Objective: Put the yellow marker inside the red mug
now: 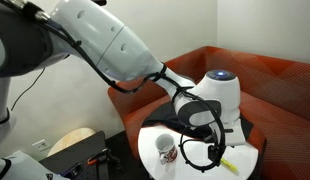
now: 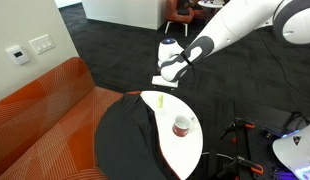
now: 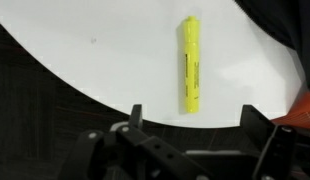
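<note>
My gripper should next move down open over the marker's end by the table edge, since the yellow marker lies below it and runs between its spread fingers.
The yellow marker lies flat on the white round table, near its edge. It also shows in both exterior views. The red mug, white with a red print, stands upright on the same table, some way from the marker. My gripper is open and empty. It hangs well above the table next to the marker, with its two fingers spread wider than the marker. The mug is out of the wrist view.
An orange sofa curves round the table. A black cloth covers part of the table and the seat beside it. A black stand is on the dark carpet nearby.
</note>
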